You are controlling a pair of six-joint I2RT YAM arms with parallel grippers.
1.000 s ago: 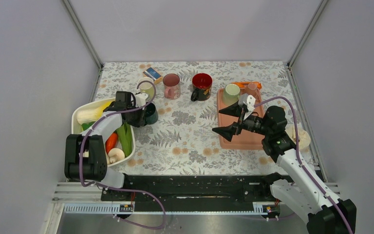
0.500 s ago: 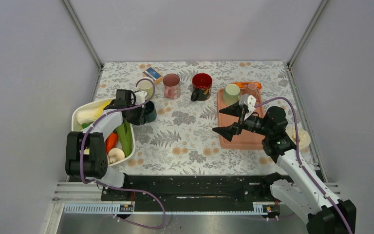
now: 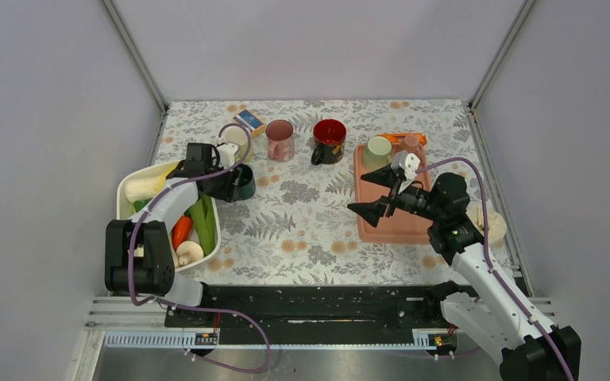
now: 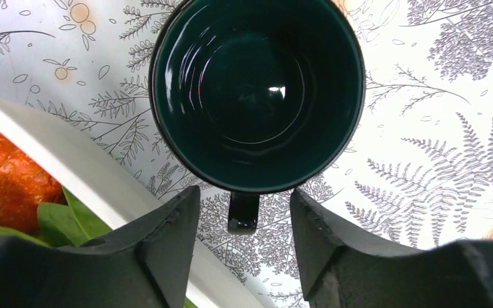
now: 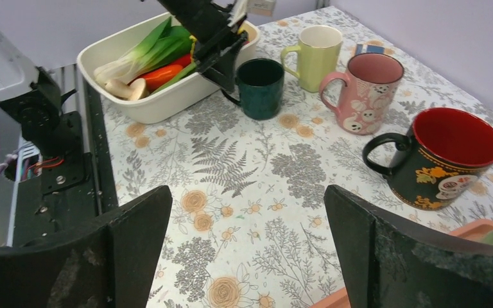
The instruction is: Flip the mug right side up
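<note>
My right gripper moves outward next, turning to point down, to the near side of the light green cup (image 3: pixel 377 152), since the cup stands at the tray's far end.
A dark green mug (image 4: pixel 257 90) stands upright on the floral cloth, its mouth up, next to the white tub; it also shows in the top view (image 3: pixel 243 182) and the right wrist view (image 5: pixel 260 86). My left gripper (image 4: pixel 244 221) is open, its fingers either side of the mug's handle (image 4: pixel 243 215) without touching it. In the top view the left gripper (image 3: pixel 226 182) sits just left of the mug. My right gripper (image 3: pixel 372 194) is open and empty, held above the cloth at the left edge of the pink tray (image 3: pixel 397 226).
A white tub (image 3: pixel 131 190) of vegetables stands left of the mug. A yellow-green mug (image 5: pixel 314 56), a pink mug (image 5: pixel 359 90) and a red-and-black mug (image 5: pixel 449 157) stand upright behind. The tray holds a light green cup (image 3: pixel 379 148). A small box (image 3: pixel 249 121) lies at the back.
My left gripper has drawn back slightly up and left from the green mug, which stays upright on the cloth. My right gripper has barely moved.
</note>
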